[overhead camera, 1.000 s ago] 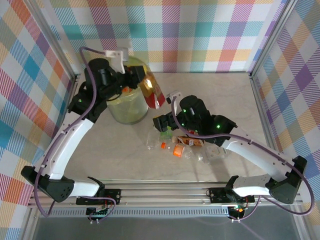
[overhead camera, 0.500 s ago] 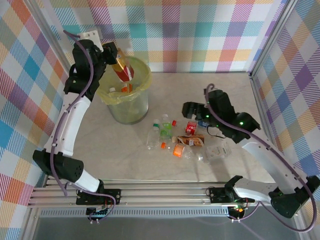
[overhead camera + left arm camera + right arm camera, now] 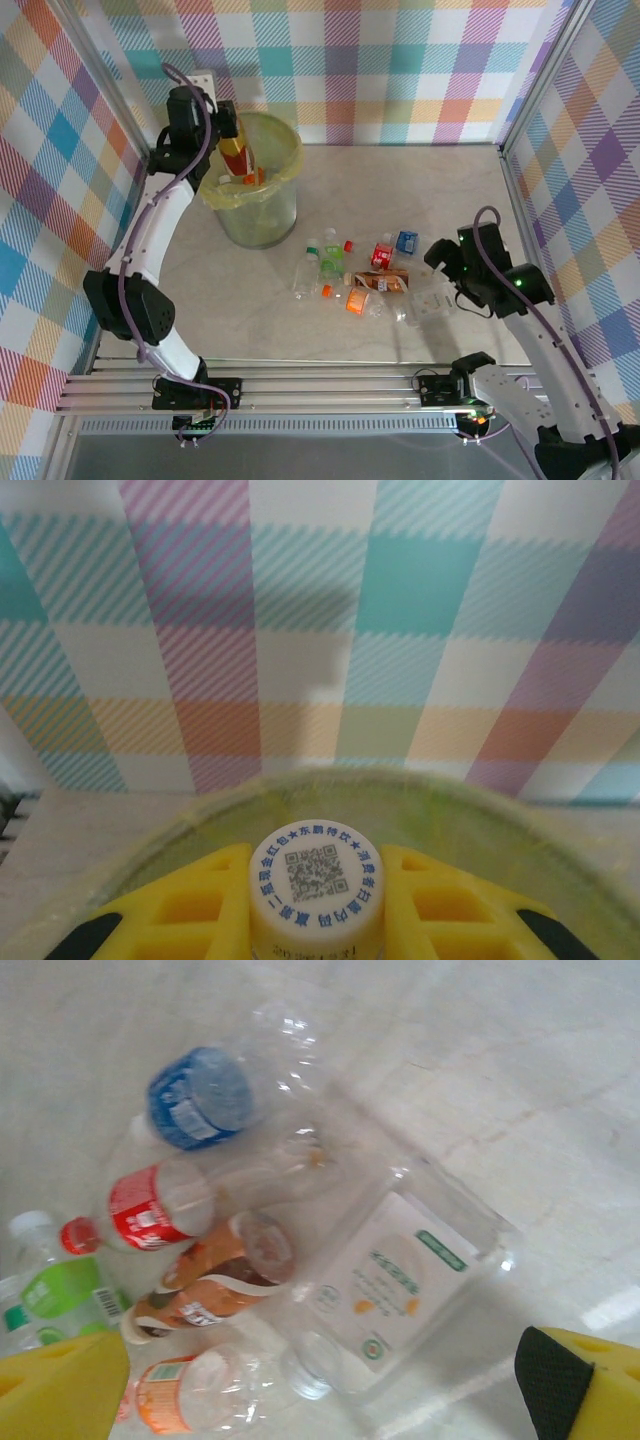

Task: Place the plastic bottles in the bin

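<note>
Next, my left gripper moves down toward the middle of the bin's opening [image 3: 258,156] [image 3: 425,820] below it and releases the bottle, which already hangs inside the bin's rim.
My left gripper [image 3: 226,128] is shut on a bottle with a red and gold label [image 3: 240,152], held tilted over the mouth of the bin [image 3: 286,152] at the back left. In the left wrist view the bottle's white printed cap [image 3: 315,875] sits clamped between my yellow fingers [image 3: 190,900], with the bin's yellow-green rim [image 3: 480,802] beyond. Several crushed plastic bottles [image 3: 352,278] lie scattered mid-table. My right gripper [image 3: 438,256] hangs open just right of them, above a clear square bottle with a white label [image 3: 400,1280]. Beside it lie blue-labelled [image 3: 195,1100], red-labelled [image 3: 150,1205] and orange-brown [image 3: 210,1280] bottles.
The plaid walls close in the back and both sides, and the bin stands close to the left wall [image 3: 60,180]. A metal rail [image 3: 330,385] runs along the near edge. Bare tabletop [image 3: 430,190] lies behind and to the right of the pile.
The left arm has carried its bottle from beside the bin down over the bin's mouth. The right arm has drawn back to the right, away from the pile, still open.
</note>
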Action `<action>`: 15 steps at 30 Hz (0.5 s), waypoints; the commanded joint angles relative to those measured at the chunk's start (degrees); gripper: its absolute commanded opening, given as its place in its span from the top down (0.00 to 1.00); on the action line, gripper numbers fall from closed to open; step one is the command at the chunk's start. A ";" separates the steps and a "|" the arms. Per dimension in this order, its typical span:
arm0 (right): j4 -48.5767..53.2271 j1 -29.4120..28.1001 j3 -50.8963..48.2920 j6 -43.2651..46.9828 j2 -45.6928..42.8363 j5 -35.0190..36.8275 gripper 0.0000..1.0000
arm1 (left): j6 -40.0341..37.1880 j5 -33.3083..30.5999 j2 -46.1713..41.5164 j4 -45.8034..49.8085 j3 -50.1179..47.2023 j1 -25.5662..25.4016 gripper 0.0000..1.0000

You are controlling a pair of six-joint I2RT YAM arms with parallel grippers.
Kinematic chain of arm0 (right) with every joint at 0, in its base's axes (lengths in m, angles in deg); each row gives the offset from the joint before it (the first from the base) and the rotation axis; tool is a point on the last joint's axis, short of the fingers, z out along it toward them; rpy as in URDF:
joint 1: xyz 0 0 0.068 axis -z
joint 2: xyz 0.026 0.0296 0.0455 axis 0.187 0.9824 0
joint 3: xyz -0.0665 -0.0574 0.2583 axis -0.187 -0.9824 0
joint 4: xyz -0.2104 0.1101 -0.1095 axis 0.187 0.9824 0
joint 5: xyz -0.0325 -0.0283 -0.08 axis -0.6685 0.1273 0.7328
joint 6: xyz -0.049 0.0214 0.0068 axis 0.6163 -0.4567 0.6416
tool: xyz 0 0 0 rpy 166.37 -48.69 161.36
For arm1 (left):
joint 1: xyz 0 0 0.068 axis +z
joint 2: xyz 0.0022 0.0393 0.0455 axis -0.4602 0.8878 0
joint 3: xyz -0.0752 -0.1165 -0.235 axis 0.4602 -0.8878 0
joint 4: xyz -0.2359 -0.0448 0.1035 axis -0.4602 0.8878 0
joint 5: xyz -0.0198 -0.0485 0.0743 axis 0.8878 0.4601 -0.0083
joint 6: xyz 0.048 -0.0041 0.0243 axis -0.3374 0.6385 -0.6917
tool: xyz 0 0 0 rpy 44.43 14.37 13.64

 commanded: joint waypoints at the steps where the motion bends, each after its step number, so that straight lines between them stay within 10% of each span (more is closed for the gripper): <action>1: 4.87 1.09 -2.42 -3.34 -0.99 0.30 0.00 | -4.49 0.45 2.43 7.00 4.31 0.32 0.87; 9: -0.77 2.34 -11.44 -7.43 -4.00 -3.06 0.00 | -6.37 1.27 6.71 14.71 8.52 0.31 0.63; 15: -3.13 2.99 -14.95 -8.36 -3.76 -2.90 0.00 | -6.28 3.05 7.41 17.51 10.65 0.30 0.19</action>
